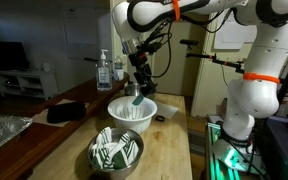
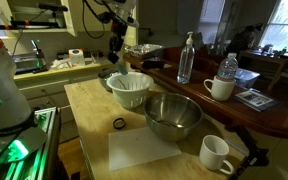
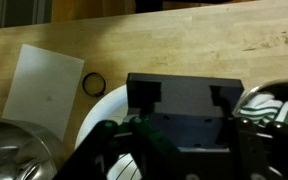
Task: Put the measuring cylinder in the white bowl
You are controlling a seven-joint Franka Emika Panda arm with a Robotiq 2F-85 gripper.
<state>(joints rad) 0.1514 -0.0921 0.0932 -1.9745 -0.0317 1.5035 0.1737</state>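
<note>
My gripper should next move down past the white bowl's rim into the bowl's open middle to release the measuring cylinder [image 1: 136, 98], because it still hangs high over the bowl's opening.
The white bowl [image 1: 132, 113] with ribbed flaring sides stands on the wooden counter; it also shows in an exterior view [image 2: 129, 89] and, as a rim, in the wrist view [image 3: 96, 112]. My gripper [image 1: 138, 86] hangs straight above it, also seen in an exterior view [image 2: 118, 60]. It is shut on the measuring cylinder [image 1: 136, 98], a small teal piece that hangs down to about the bowl's rim. In the wrist view the gripper [image 3: 179, 150] is dark, and what it holds is hard to make out.
A metal bowl with green-and-white striped cloth [image 1: 116, 150] stands in front of the white bowl. A plain metal bowl [image 2: 174, 115], a black ring [image 2: 119, 123], a white sheet [image 2: 149, 150] and two mugs [image 2: 216, 152] lie nearby. A pump bottle [image 1: 105, 70] and a flat black item [image 1: 64, 112] are beside them.
</note>
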